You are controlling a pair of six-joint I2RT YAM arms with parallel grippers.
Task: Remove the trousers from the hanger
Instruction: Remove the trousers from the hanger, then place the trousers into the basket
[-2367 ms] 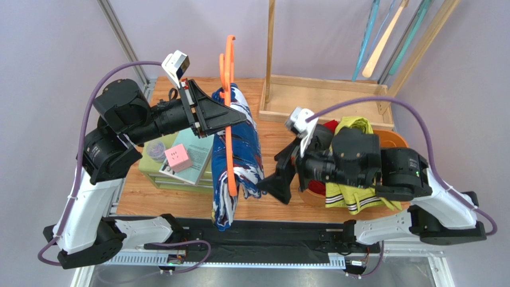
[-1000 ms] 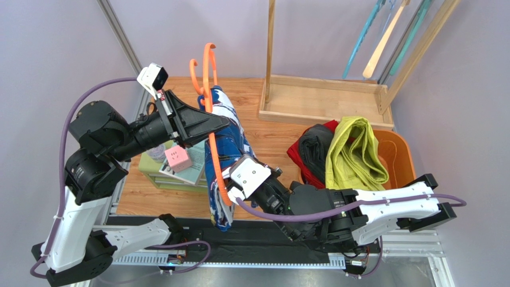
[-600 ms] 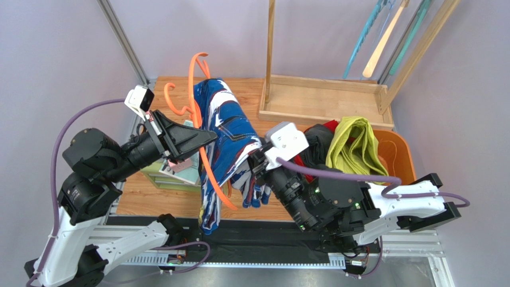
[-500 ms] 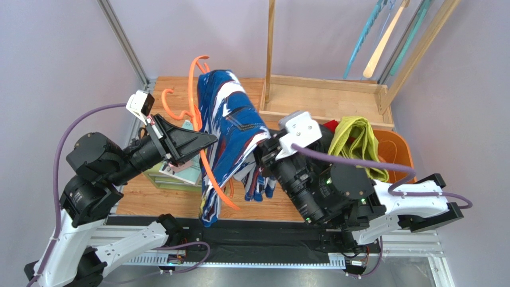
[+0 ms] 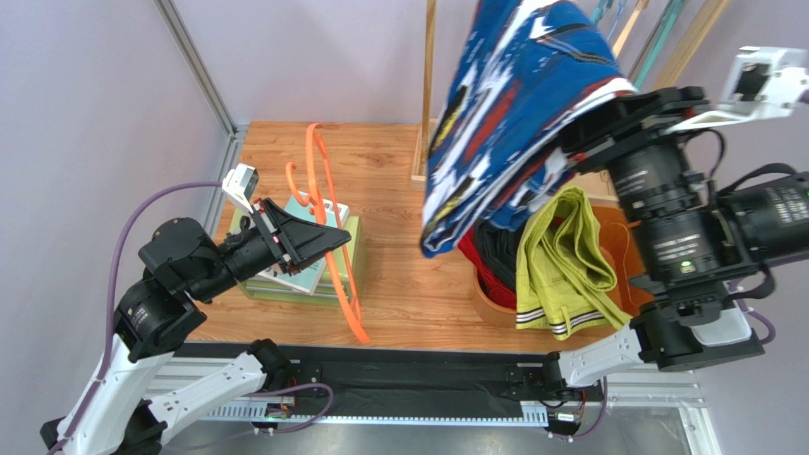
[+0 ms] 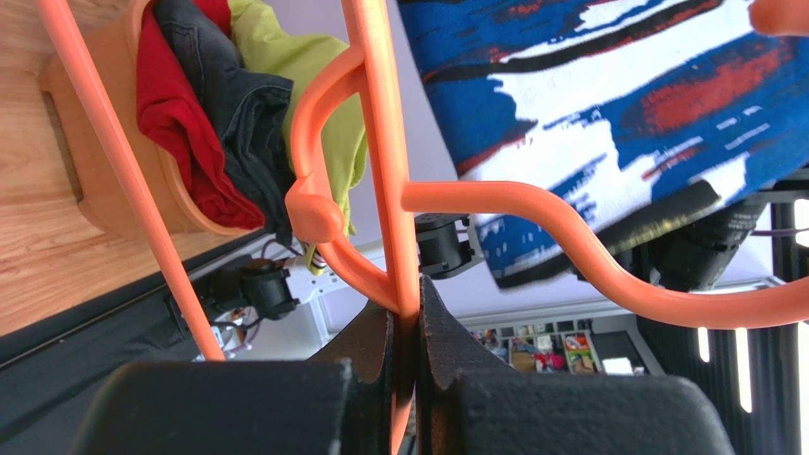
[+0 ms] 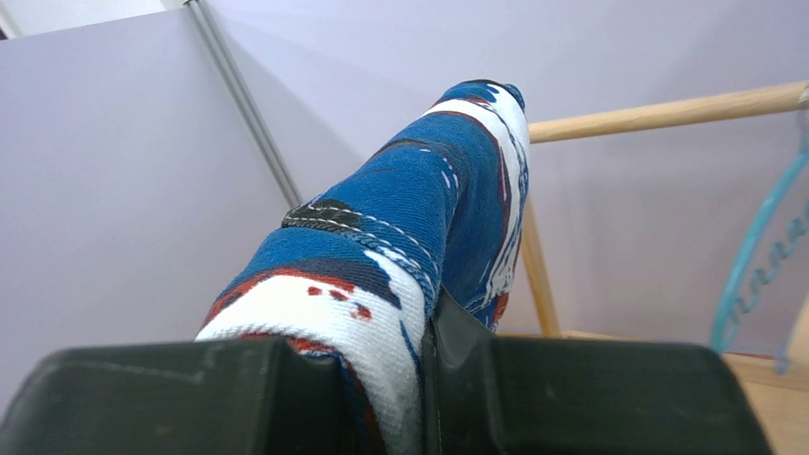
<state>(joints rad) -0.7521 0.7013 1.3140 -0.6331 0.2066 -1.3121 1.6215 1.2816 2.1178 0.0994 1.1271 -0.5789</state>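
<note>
I will tilt my right gripper downward next and lower the navy blue trousers [image 5: 517,104] onto the yellow-green trousers in the orange basket to release them, because other trousers lie piled there.
The navy blue trousers [image 5: 517,104] with the white and red pattern hang high in the air over the table's right half, clear of the hanger. My right gripper [image 5: 593,118] is shut on a fold of them [image 7: 380,246], the cloth bunched between its fingers [image 7: 418,379]. The orange hanger [image 5: 332,256] is bare. My left gripper [image 5: 328,239] is shut on its thin bar [image 6: 380,142], jaws pressed together [image 6: 406,327]. Red [image 5: 470,258], black [image 5: 494,248] and yellow-green trousers [image 5: 560,256] lie piled in the orange basket [image 5: 622,232].
A green drawer box with a book on top stands under my left gripper at the table's left. A wooden rack post [image 5: 427,85] rises at the back. Teal and wooden hangers [image 5: 650,38] hang at the top right. Grey walls close both sides.
The right gripper has pulled the blue trousers off the hanger and lifted them up and to the right. The left gripper has drawn the bare hanger down and to the left.
</note>
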